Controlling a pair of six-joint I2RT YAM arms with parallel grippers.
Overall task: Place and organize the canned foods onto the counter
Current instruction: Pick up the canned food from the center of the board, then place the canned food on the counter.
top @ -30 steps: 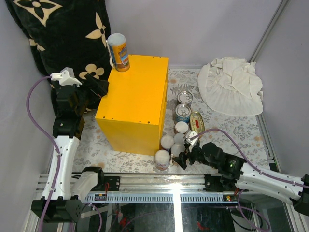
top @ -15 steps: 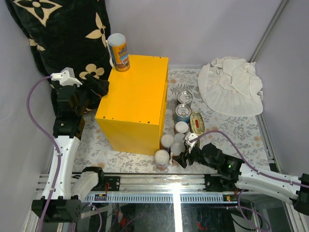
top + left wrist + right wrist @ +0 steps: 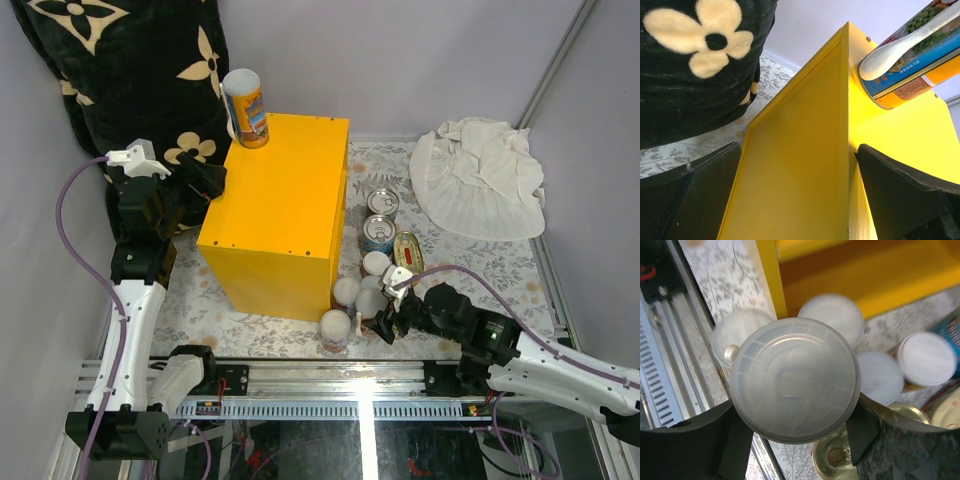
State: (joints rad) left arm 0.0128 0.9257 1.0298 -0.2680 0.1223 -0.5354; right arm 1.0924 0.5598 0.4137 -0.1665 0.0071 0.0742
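I should next raise my right gripper outward over the yellow cabinet, then lower and release its can on the cabinet's top (image 3: 299, 161) in the bare spot beside the orange-and-blue-labelled can.
The yellow counter (image 3: 280, 215) stands mid-table. One orange-and-blue-labelled can (image 3: 245, 108) stands upright on its back left corner, and shows in the left wrist view (image 3: 912, 52). My left gripper (image 3: 203, 182) is open and empty, its jaws astride the counter's left top edge (image 3: 845, 150). My right gripper (image 3: 378, 316) is shut on a slim white-lidded can (image 3: 795, 377), held upright just above the cluster. Other white-lidded cans (image 3: 346, 292) stand beside the counter's right front. Two silver-topped blue cans (image 3: 380, 230) and an oval gold tin (image 3: 407, 252) sit behind them. Another gold tin (image 3: 832, 460) lies under the held can.
A black flower-patterned pillow (image 3: 130, 70) leans at the back left, next to my left arm. A crumpled white cloth (image 3: 480, 180) lies at the back right. The metal rail (image 3: 330, 385) runs along the table's near edge.
My right arm has risen slightly and drawn a little right with the white-lidded can in its grip. The left arm has not moved.
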